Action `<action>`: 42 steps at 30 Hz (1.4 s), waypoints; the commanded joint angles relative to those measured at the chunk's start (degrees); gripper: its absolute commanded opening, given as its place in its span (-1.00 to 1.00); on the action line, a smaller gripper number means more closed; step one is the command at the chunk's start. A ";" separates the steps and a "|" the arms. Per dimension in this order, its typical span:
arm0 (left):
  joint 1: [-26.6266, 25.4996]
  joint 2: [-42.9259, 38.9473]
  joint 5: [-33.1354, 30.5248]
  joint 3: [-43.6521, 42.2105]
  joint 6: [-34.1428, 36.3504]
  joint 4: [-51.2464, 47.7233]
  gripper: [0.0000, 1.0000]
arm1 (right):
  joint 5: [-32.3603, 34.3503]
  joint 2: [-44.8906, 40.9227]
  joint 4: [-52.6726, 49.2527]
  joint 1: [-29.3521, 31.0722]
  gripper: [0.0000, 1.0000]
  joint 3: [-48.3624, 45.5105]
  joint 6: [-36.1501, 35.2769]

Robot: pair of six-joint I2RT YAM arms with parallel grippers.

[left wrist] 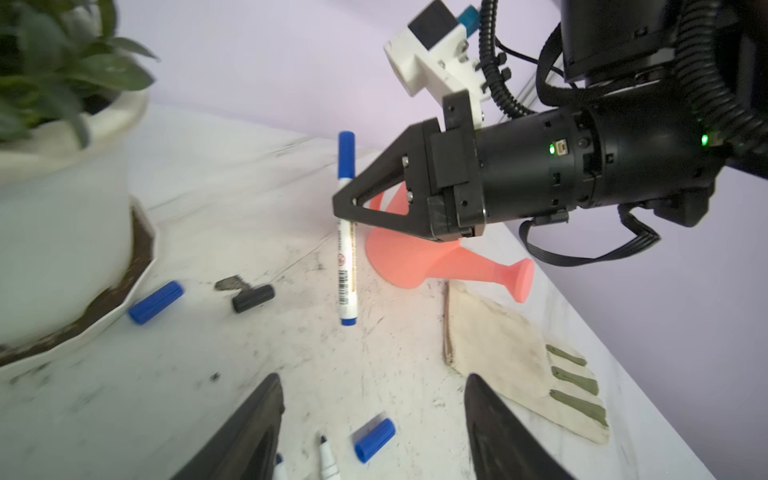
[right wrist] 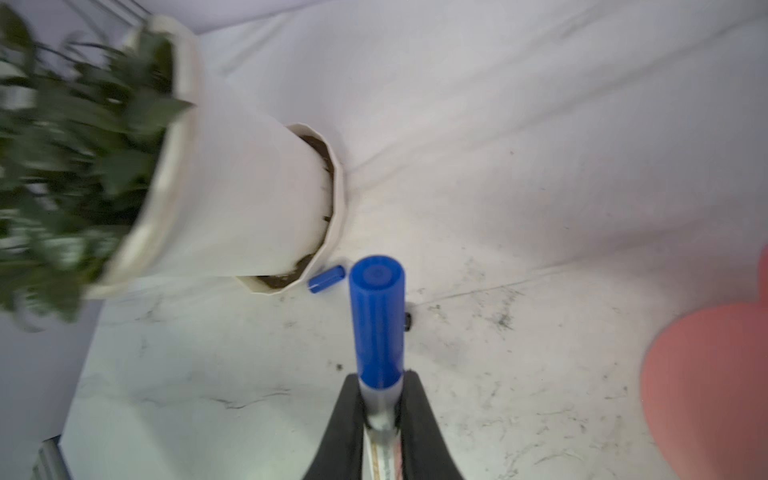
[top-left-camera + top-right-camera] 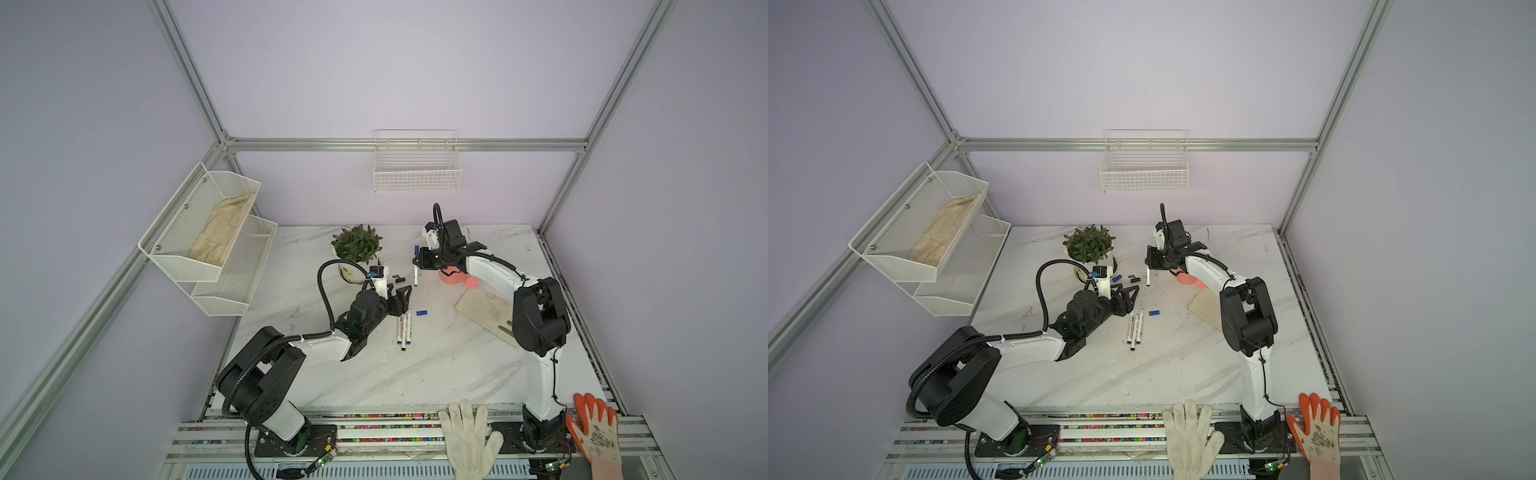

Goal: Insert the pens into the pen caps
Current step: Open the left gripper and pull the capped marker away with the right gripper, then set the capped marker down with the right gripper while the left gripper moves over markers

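I should next tilt my right gripper down, lower it to the bare tabletop point(image 3: 424, 281) point(image 2: 516, 344) beside the watering can and release the capped white pen.
My right gripper point(image 3: 417, 262) point(image 1: 343, 208) point(image 2: 380, 388) is shut on a white pen point(image 1: 345, 270) and holds it upright above the table. A blue cap point(image 2: 377, 320) point(image 1: 346, 156) sits on the pen's top end. Toward the front and to the left, my left gripper point(image 3: 401, 297) point(image 1: 372, 384) hangs open and empty. Below it lie a loose blue cap point(image 3: 422, 313) point(image 1: 375, 439) and uncapped pens point(image 3: 404, 330) point(image 3: 1135, 327) side by side. Another blue cap point(image 1: 156, 302) point(image 2: 326, 279) lies against the plant pot's saucer. A black cap point(image 1: 252, 298) lies beside a dark scrap point(image 1: 230, 284).
A potted plant point(image 3: 356, 245) stands at the back, left of the held pen. A pink plastic watering can point(image 3: 454, 277) and a beige cloth with green stripes point(image 3: 486, 311) lie under the right arm. Two gloves point(image 3: 469, 436) point(image 3: 594, 432) rest on the front rail.
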 commanded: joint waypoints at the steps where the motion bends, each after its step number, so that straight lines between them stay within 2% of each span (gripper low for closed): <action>1: -0.05 -2.79 -9.11 -2.86 1.60 -10.56 0.36 | 6.83 3.65 -6.42 -0.01 -0.91 3.13 -1.49; 6: -0.53 -4.17 -11.13 -3.37 3.06 -13.48 0.40 | 8.86 7.91 -6.86 -0.18 -0.91 5.51 -2.41; 13: -1.76 -4.60 -5.90 -2.49 6.38 -18.17 0.45 | 12.87 13.21 -9.17 -0.35 -0.89 9.85 -3.95; 19: -2.47 -6.53 -3.28 -3.15 8.05 -21.99 0.47 | 13.10 13.60 -8.47 -0.39 -0.79 8.83 -4.00; 21: -2.78 -6.61 -2.52 -3.02 8.78 -22.98 0.48 | 12.74 13.22 -8.14 -0.40 -0.69 8.91 -3.96; 29: -3.47 -6.63 -0.15 -2.17 10.81 -26.13 0.52 | 10.13 5.34 -3.58 -0.32 -0.16 7.67 -2.35; 35: -3.61 -4.51 4.16 -0.15 12.69 -27.95 0.49 | 7.38 -4.81 3.04 -0.18 -0.17 0.05 0.21; 42: -3.61 -0.65 3.40 3.31 12.57 -29.74 0.39 | 6.32 -13.04 6.78 -0.08 -0.27 -7.95 0.89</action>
